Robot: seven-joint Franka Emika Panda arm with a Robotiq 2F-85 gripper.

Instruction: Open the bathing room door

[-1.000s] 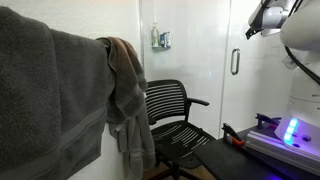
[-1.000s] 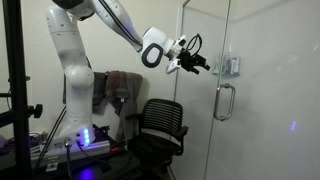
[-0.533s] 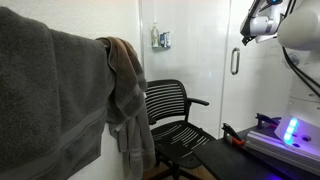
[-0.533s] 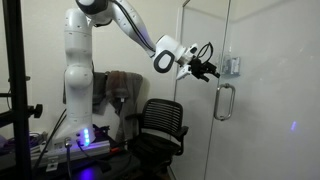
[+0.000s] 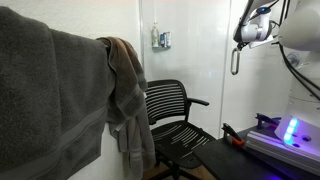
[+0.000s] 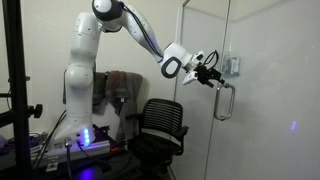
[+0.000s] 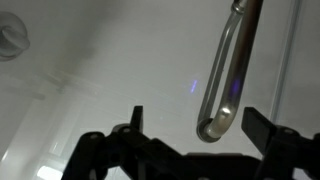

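The curved end of the handle is only between the ends of my fingers, so my gripper should next go down a little to straddle more of the handle's top [image 5: 236, 52] [image 7: 215, 125].
The bathing room door [image 6: 265, 120] is a tall clear-glass panel with a short vertical chrome loop handle [image 6: 223, 102]. The handle also shows in an exterior view [image 5: 235, 62] and close up in the wrist view [image 7: 228, 75]. My gripper [image 6: 214, 80] is open and reaches right up to the handle's upper part. In the wrist view the handle's curved end sits between my two dark fingers [image 7: 195, 125], nearer the right finger, with a gap on each side. In an exterior view my gripper [image 5: 241, 43] hangs just above the handle.
A handleless glass panel carries a small bottle shelf [image 5: 161, 39]. A black mesh office chair [image 6: 160, 125] stands beside the door, with towels [image 5: 122, 85] hanging over a rack. The robot base [image 6: 80, 105] stands on a table with a blue light.
My arm has stretched out toward the door and lowered. The gripper has moved from mid-air beside the glass to the handle. The door has not moved.
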